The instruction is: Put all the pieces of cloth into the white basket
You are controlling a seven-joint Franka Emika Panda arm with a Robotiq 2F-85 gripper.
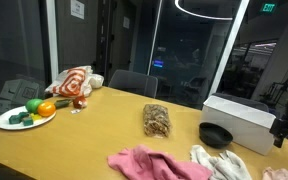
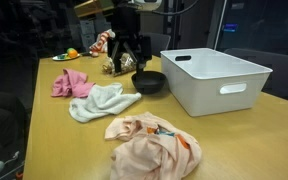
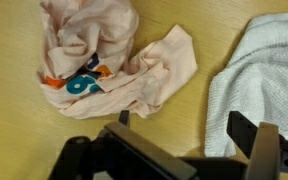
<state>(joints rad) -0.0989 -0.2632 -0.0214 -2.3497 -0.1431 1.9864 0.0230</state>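
Observation:
The cloth bunches up at the peach cloth's fold [image 2: 154, 131] [image 3: 119, 66] beside the printed patch, so my gripper will go toward the left in the wrist view and lower onto it next.
Three cloths lie on the wooden table near its front: a pink cloth [image 1: 144, 162] [image 2: 69, 83], a white towel [image 1: 219, 162] [image 2: 102, 101] [image 3: 264, 75] and a peach cloth with a printed patch [image 2: 152, 143] [image 3: 104, 55]. A red and white bag [image 1: 72, 82] [image 2: 102, 42] lies at the far end. The white basket [image 2: 224, 85] [image 1: 246, 115] stands empty beside them. My gripper [image 2: 128, 62] [image 1: 287, 130] [image 3: 184, 125] is open and empty, raised above the table; in the wrist view, bare table between the peach cloth and the white towel shows between its fingers.
A black bowl [image 2: 149, 81] [image 1: 215, 134] sits against the basket. A clear bag of something brown [image 1: 157, 121] lies mid-table. A white plate with toy fruit and small blocks [image 1: 6, 122] stands at the far end. Chairs and glass walls stand behind the table.

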